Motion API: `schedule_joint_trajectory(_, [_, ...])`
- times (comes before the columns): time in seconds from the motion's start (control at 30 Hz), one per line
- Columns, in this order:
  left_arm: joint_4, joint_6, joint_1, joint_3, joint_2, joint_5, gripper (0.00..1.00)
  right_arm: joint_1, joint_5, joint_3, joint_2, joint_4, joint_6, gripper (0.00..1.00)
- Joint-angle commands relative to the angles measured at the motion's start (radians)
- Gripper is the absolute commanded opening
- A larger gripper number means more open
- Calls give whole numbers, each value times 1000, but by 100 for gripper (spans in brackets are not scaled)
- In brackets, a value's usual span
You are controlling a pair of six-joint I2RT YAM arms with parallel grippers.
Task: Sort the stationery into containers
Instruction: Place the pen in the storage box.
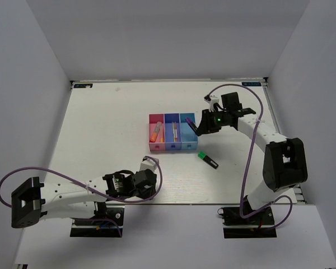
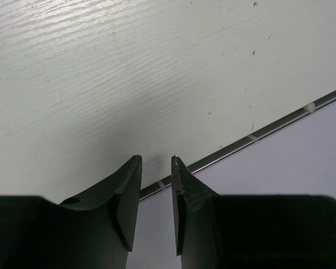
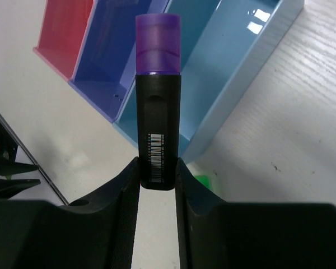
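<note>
The highlighter's black end still sticks out over the outer side of the light blue bin. My right gripper needs to move toward the dark blue bin before it opens.
Three joined bins stand mid-table: pink-red [image 1: 155,147], dark blue [image 1: 171,147] and light blue [image 1: 188,147]. My right gripper [image 1: 197,128] is shut on a purple-black highlighter [image 1: 190,121] and holds it over the light blue bin's far end. In the right wrist view the highlighter [image 3: 158,112] sticks out from between the jaws [image 3: 158,168], purple cap forward, over the light blue bin [image 3: 235,73]. An orange highlighter [image 1: 154,131] lies in the pink-red bin, a thin stick [image 1: 174,132] in the dark blue. A green-black highlighter [image 1: 208,159] lies on the table. My left gripper [image 1: 145,185] is empty.
The left gripper [image 2: 155,159] hovers at the table's near edge [image 2: 257,133], its jaws a narrow gap apart. In the right wrist view the dark blue bin [image 3: 120,56] and pink-red bin [image 3: 64,33] lie left of the light blue one. White walls surround the table.
</note>
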Motion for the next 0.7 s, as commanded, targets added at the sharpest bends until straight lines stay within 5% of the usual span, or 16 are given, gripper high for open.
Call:
schedule_joint_trajectory(0.0, [-14,-18,-7,3,-30,-36,38,33,56,75,36,77,58,0])
schedule_joint_trajectory(0.17, [-19,-29,-7,-14,-47,-40,38,84,139,123,100,79,73,3])
schedule_joint_trajectory(0.43, [-48,-30,-5,-27,-93,-55,38,125,223,154,122,56,56,41])
schedule_joint_trajectory(0.67, [-57,-24,-5,-25,-113,-50,38,127,228,138,70,31,44,52])
